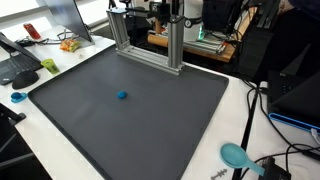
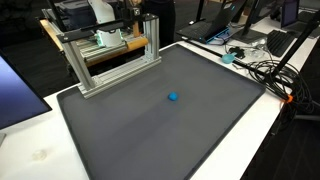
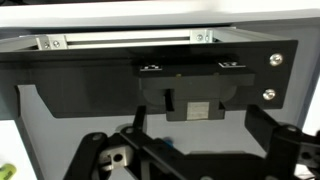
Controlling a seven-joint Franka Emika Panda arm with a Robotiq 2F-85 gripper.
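Next, my gripper lowers to close on the sides of the black block with the pale square (image 3: 197,96), as it's at the dark bar, between my fingers.
A small blue object (image 1: 121,96) lies near the middle of a dark grey mat (image 1: 180,120) on a white table; it shows in both exterior views (image 2: 172,97). In the wrist view it is a tiny blue spot (image 3: 168,141) on the mat (image 3: 225,140). My gripper (image 3: 200,128) shows in the wrist view and just at the top edge of the second exterior view, with its fingers spread wide and a black block on the frame between them, well above the mat. The blue object sits below and slightly left of the gap between the fingers. The arm stands behind a metal frame (image 1: 150,40) at the mat's far edge.
The aluminium frame (image 2: 115,55) stands along the back of the mat. A teal scoop (image 1: 236,155) and cables lie off one corner of the mat. A laptop, a small blue dish (image 1: 17,97) and an orange item (image 1: 68,44) lie beside the mat.
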